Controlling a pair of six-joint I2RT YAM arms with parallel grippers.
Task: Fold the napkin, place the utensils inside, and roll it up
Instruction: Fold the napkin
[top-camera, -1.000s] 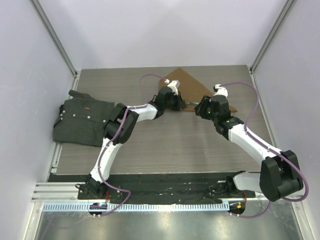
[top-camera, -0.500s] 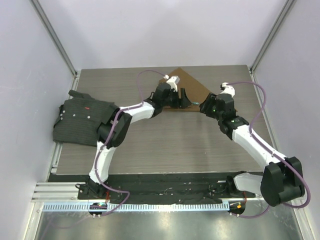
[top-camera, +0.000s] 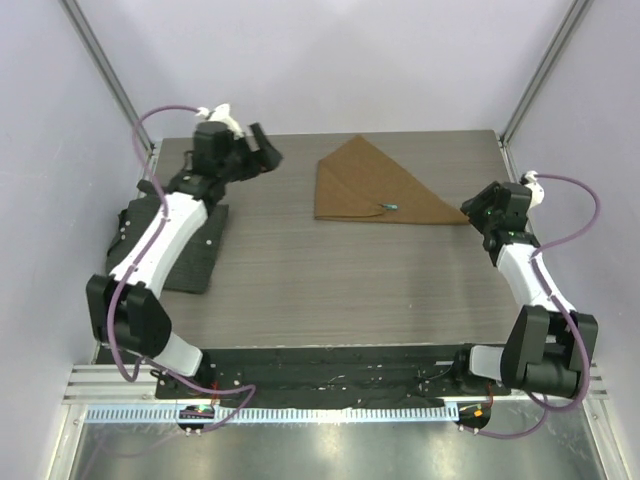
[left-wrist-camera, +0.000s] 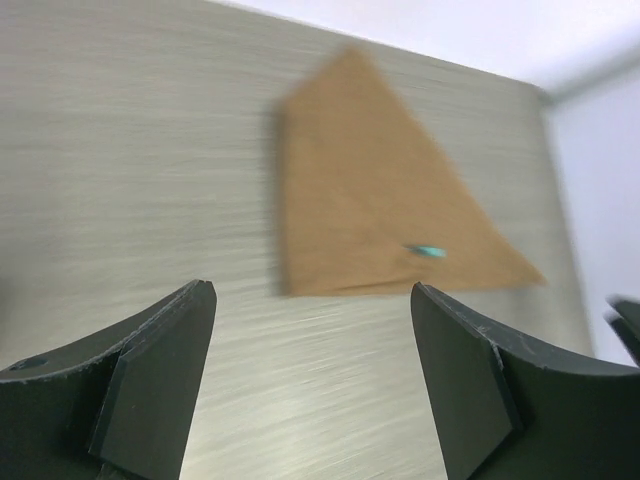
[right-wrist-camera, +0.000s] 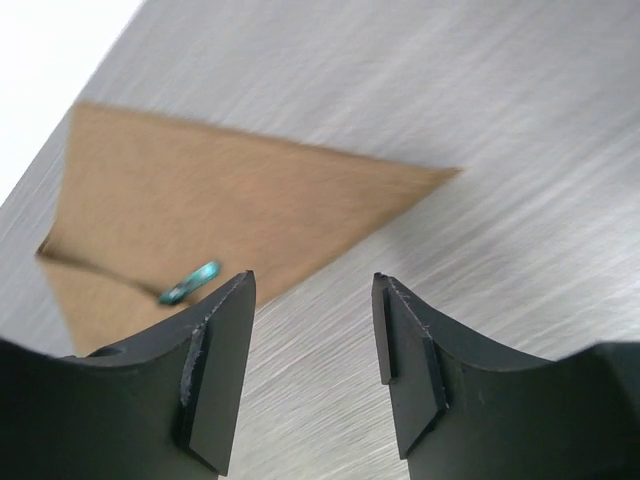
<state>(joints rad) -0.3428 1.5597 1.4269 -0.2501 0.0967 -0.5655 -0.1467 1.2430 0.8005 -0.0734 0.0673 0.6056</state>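
My right gripper lowers onto the tip of the napkin's long pointed corner (top-camera: 461, 220) (right-wrist-camera: 437, 178) next and closes, since it lies flat. It is on the tabletop, clear of the teal handle.
The tan napkin (top-camera: 375, 185) lies folded into a triangle at the far middle of the table. Only the teal handle end of the knife (top-camera: 390, 208) pokes out at its near edge; the rest is hidden in the fold. My left gripper (top-camera: 264, 151) hangs open above the far left, well clear of the cloth. In the left wrist view the napkin (left-wrist-camera: 370, 210) and the teal tip (left-wrist-camera: 428, 251) lie far beyond my open left gripper (left-wrist-camera: 310, 300). My right gripper (top-camera: 474, 211) stands open just off the napkin's right corner. The right wrist view shows napkin (right-wrist-camera: 230, 200) and teal tip (right-wrist-camera: 190, 283) beyond my right gripper (right-wrist-camera: 312, 285).
A dark grey-black textured mat (top-camera: 190, 250) lies crumpled at the table's left edge, under the left arm. Walls (top-camera: 560, 130) close in the table at the back and on both sides. Bare wood-grain tabletop (top-camera: 340, 280) stretches between the napkin and the arm bases.
Both grippers have left the napkin. The left arm opened, then swung up to the far left. The right arm drew back to the right, its jaws a little wider.
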